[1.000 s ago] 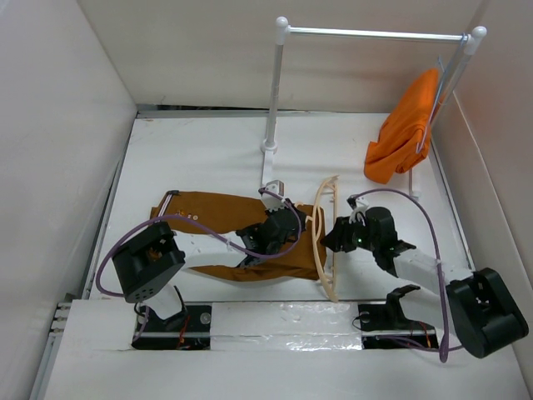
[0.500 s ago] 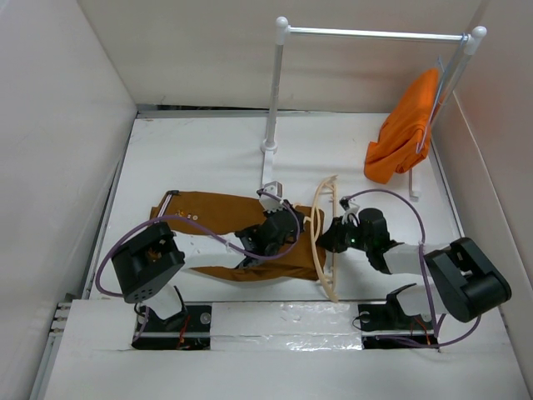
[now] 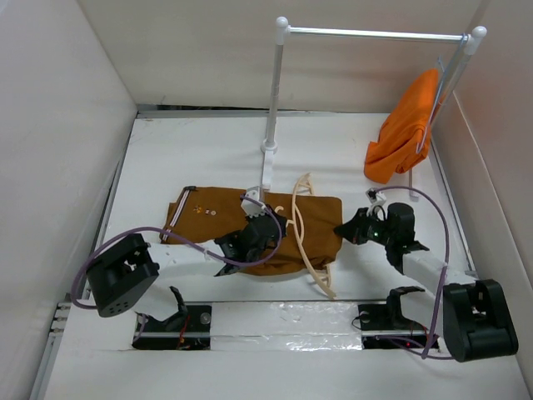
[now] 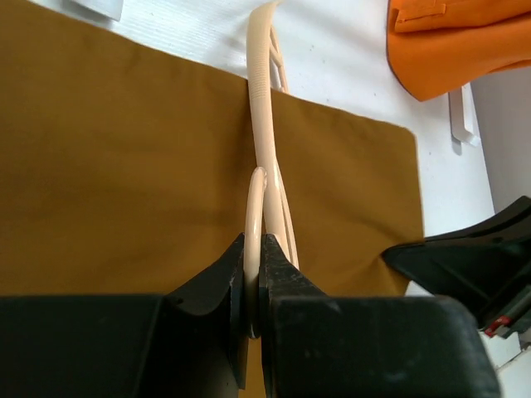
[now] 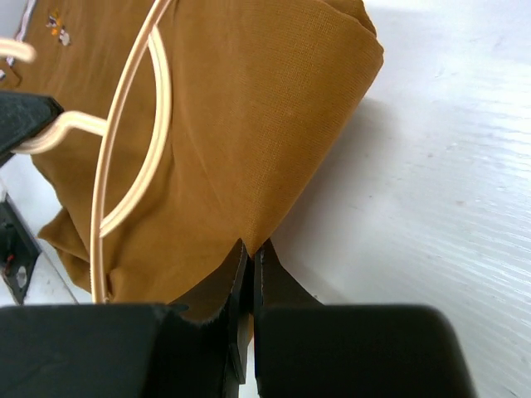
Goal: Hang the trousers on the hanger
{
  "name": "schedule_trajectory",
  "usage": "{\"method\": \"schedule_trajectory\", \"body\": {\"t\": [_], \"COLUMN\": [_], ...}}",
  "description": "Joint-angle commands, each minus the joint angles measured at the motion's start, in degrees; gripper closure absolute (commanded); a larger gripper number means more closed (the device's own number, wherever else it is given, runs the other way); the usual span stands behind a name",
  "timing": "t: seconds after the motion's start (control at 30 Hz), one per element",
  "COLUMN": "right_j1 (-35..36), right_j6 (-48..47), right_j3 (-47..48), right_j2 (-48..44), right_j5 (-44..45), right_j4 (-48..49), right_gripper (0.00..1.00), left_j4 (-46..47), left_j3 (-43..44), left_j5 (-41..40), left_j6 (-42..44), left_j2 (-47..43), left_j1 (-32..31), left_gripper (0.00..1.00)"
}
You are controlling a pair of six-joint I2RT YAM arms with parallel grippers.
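Observation:
Little fabric lies past the hanger (image 3: 301, 229), so my right gripper should pull the leg end of the trousers to the right in the top view, over the bare tabletop, and then let it go.
The rust-brown trousers (image 3: 223, 213) lie flat on the table, striped waistband at the left, legs reaching right. The pale wooden hanger (image 3: 301, 229) stands across their leg end with the fabric threaded through it. My left gripper (image 3: 268, 227) is shut on the hanger's hook, seen in the left wrist view (image 4: 254, 265) with the hanger (image 4: 264, 124) pinched between the jaws. My right gripper (image 3: 344, 230) is shut on the trousers' right edge; in the right wrist view (image 5: 251, 253) the fabric (image 5: 249, 108) is pinched at a fold, with the hanger (image 5: 124, 133) over it.
A white clothes rail (image 3: 275, 92) stands at the back with an orange garment (image 3: 404, 133) hanging on its right end. White walls close in the table on the left, back and right.
The trouser legs were pulled right through the hanger by my right gripper. The hanger and my left gripper shifted left. The waistband end now lies flatter and further right.

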Motion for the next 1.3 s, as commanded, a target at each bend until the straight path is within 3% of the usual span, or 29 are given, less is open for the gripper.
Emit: {"method": "schedule_trajectory", "body": {"t": [0.0,0.17,0.37,0.5,0.8,1.03,1.27], "right_j1": [-4.68,-7.07,-5.67,-7.77,-15.86,-18.68,-18.68], "right_j6": [-1.95,0.95,0.69,-0.27,-6.34,-4.68,-5.82], "right_j3": [3.99,7.94,16.47,14.11,7.43,5.31,5.13], "right_j2": [-2.54,-1.14,8.71,3.89,-6.66,-3.43,-1.66], "right_j5": [0.24,0.14,-1.16,1.45,1.2,-3.72,-3.63], "right_j4": [-0.61,1.68,2.54,-0.6,-10.28,-5.89,-5.61], "right_gripper": [1.0,1.0,1.0,1.0,1.0,1.0,1.0], "left_j4": [-8.03,-10.57,-11.96,-17.35,-18.49,-15.24,-12.87], "left_j3": [-1.79,-3.19,-0.4,0.32,-3.28,-2.76,0.93], "left_j5": [-1.19,-0.4,3.12,-5.13,-4.88,1.18,1.18], "left_j6": [7.45,9.56,13.53,11.23,15.53,18.8,17.3], "left_j2": [-1.65,-3.93,-5.43,-7.89,-16.33,-19.06,-16.6], "left_j1": [0.61,0.61,0.61,-0.53,7.02,8.79,6.06], "left_gripper": [1.0,1.0,1.0,1.0,1.0,1.0,1.0]}}
